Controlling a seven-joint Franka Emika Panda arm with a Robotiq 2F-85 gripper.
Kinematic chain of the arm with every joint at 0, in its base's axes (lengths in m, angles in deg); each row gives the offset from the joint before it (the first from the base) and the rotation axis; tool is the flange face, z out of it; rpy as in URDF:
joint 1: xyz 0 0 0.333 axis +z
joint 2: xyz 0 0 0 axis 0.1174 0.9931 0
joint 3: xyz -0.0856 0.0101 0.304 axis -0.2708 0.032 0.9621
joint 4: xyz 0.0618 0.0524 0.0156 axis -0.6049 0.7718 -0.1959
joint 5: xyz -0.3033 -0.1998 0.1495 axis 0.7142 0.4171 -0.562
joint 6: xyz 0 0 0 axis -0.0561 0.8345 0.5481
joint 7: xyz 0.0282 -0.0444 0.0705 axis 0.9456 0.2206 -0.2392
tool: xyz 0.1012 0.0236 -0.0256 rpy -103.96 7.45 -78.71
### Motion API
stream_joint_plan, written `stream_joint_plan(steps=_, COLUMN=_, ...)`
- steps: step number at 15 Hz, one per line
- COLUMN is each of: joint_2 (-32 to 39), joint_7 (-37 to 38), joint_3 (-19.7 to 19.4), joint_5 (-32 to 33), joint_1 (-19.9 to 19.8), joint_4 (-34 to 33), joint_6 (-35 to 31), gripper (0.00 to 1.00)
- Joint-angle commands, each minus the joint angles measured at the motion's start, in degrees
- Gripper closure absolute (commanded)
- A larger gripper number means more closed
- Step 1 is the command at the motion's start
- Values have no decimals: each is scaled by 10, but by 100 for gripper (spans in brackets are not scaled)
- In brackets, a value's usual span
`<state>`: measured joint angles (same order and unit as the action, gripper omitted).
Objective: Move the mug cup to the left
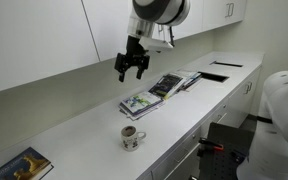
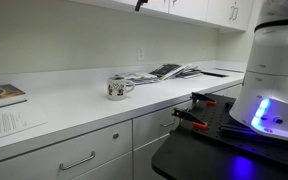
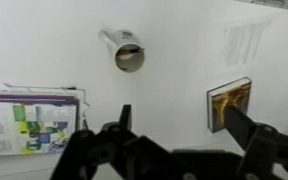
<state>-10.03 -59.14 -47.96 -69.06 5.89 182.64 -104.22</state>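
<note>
The mug cup (image 1: 131,138) stands upright with its top open below the robot's gripper, so the gripper needs to lower its spread fingers next almost straight down, onto the mug cup's rim facing the magazines.
The mug cup (image 1: 131,138) is small and white with a dark print, standing upright on the white counter near its front edge. It also shows in an exterior view (image 2: 117,87) and from above in the wrist view (image 3: 128,55), with a dark inside. My gripper (image 1: 134,70) hangs high above the counter, well above and behind the mug, fingers open and empty. In the wrist view the gripper (image 3: 179,120) has its fingers spread with nothing between them. Only a bit of the arm shows at the top of an exterior view (image 2: 141,4).
Several magazines (image 1: 162,90) lie spread on the counter behind the mug, also seen in the wrist view (image 3: 29,120). A brown book (image 1: 22,165) lies toward one counter end, seen too in the wrist view (image 3: 229,102). Papers (image 2: 4,122) lie near the edge. A sink cutout (image 1: 216,75) is at the far end.
</note>
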Motion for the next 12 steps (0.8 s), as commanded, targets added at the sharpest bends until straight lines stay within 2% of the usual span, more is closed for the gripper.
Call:
stream_joint_plan(steps=1, joint_2=104, joint_7=17, joint_3=0, joint_5=51, joint_1=-30, joint_4=-16, joint_6=-20, gripper=0)
stream_joint_plan(steps=4, joint_2=195, joint_7=34, joint_3=5, joint_5=82, joint_1=-29, joint_4=-18, joint_6=-35, gripper=0)
stream_joint_plan(steps=7, joint_2=268, joint_7=79, joint_3=15, joint_5=111, joint_1=-18, joint_4=-25, joint_6=-78, gripper=0)
stream_joint_plan(steps=12, joint_2=342, joint_7=111, joint_3=4, joint_5=131, joint_1=-8, joint_4=-69, joint_6=-104, gripper=0)
